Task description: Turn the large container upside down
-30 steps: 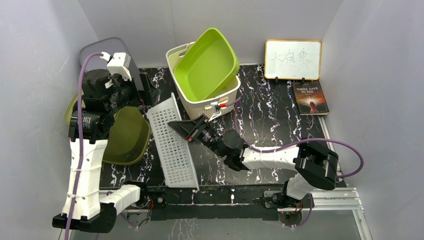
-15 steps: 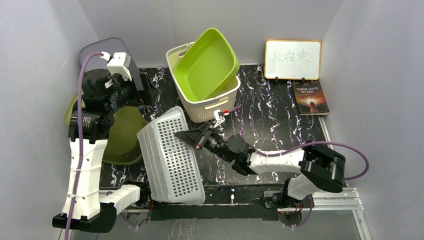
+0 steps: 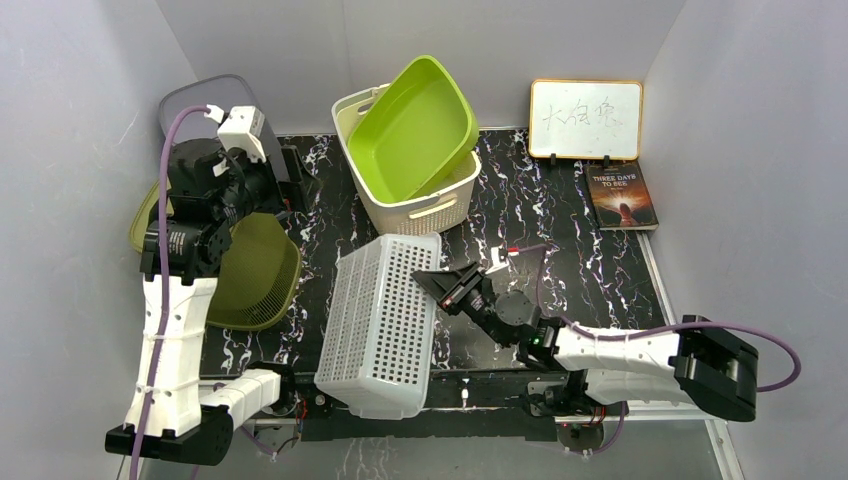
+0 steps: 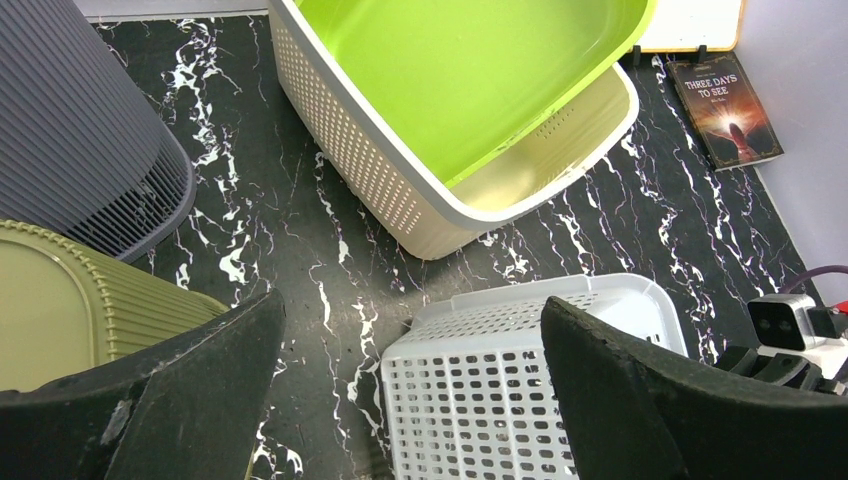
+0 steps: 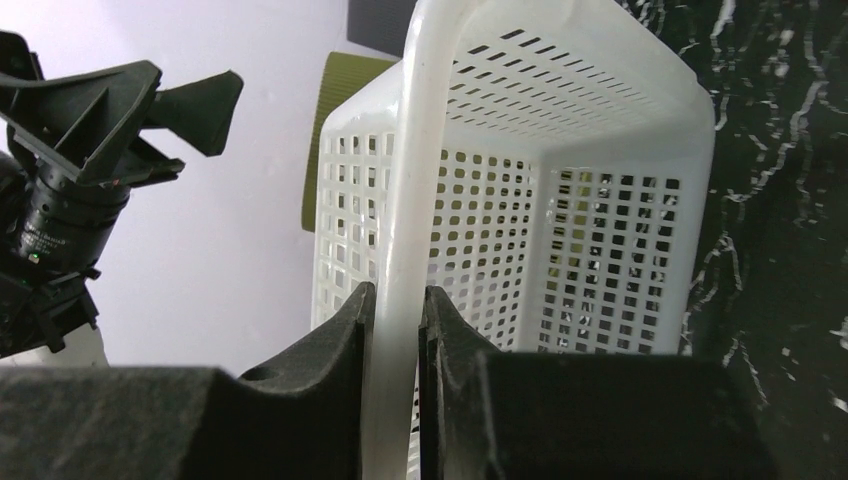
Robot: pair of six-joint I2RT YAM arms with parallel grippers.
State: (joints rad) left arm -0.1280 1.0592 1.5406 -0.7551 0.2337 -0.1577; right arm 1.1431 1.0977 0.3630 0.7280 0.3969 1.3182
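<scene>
My right gripper is going to move down and to the right in the top view next and let go of the basket's rim at the bare tabletop, because the basket's opening still faces sideways.
The large container is a white perforated basket (image 3: 380, 320) at the front middle of the table. It is tipped over with a perforated face turned up and its opening toward the right. My right gripper (image 3: 432, 285) is shut on its right rim; in the right wrist view the white rim (image 5: 420, 150) runs between the fingers of the gripper (image 5: 397, 300). My left gripper (image 3: 280, 195) is open and empty, raised over the left side. In the left wrist view the basket (image 4: 520, 400) lies below the gripper (image 4: 410, 305).
A cream basket (image 3: 432, 208) holding a tilted green tub (image 3: 415, 130) stands at the back middle. An olive basket (image 3: 255, 270) and a grey basket (image 3: 195, 100) are at the left. A whiteboard (image 3: 585, 120) and a book (image 3: 622, 195) are at the back right.
The right gripper has pulled the basket's rim to the right and toward the front. The basket has rolled over from standing on edge to lying with a perforated face up. The left arm has stayed still.
</scene>
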